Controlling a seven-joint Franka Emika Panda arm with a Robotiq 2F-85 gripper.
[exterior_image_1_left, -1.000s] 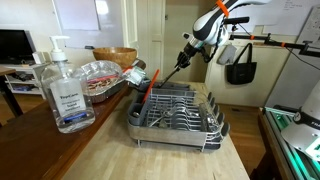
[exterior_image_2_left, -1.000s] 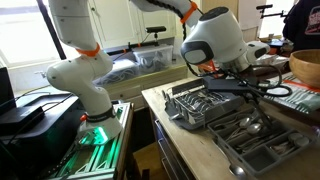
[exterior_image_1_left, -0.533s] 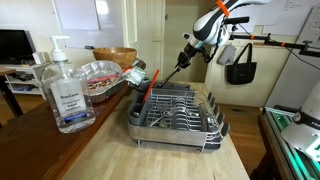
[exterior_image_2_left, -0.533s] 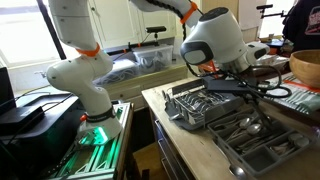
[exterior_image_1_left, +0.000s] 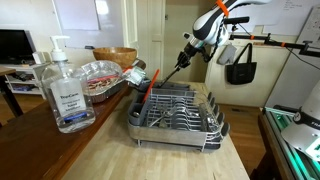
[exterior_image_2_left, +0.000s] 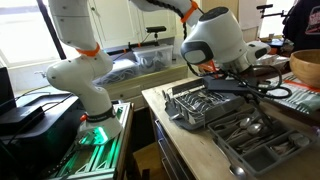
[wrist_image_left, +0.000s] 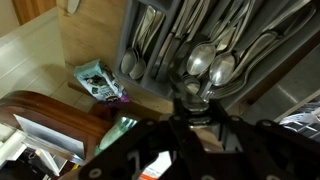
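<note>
I will next lower my gripper back over the section of the cutlery tray already holding similar cutlery (exterior_image_2_left: 246, 145) and let go of the utensil there, because that section is below my gripper and slightly back.
My gripper (exterior_image_1_left: 188, 52) hangs above the cutlery tray beyond the grey dish rack (exterior_image_1_left: 176, 116), shut on a long thin dark utensil (exterior_image_1_left: 173, 73) that slants down toward the tray. In the wrist view the two fingers (wrist_image_left: 181, 108) pinch the utensil's shiny end (wrist_image_left: 197, 96), with my gripper (wrist_image_left: 197, 108) right over the cutlery tray (wrist_image_left: 160, 40) full of spoons (wrist_image_left: 214, 66). In an exterior view the gripper (exterior_image_2_left: 222, 66) sits over the cutlery tray, beyond the rack (exterior_image_2_left: 200, 104), with the utensil (exterior_image_2_left: 250, 88) slanting down. An orange-handled tool (exterior_image_1_left: 149, 88) stands in the rack.
A hand sanitizer bottle (exterior_image_1_left: 64, 92) stands at the near counter edge. A foil tray (exterior_image_1_left: 100, 72) and a wooden bowl (exterior_image_1_left: 116, 55) lie behind the rack. A black bag (exterior_image_1_left: 240, 66) hangs nearby. A snack packet (wrist_image_left: 100, 82) lies on the counter.
</note>
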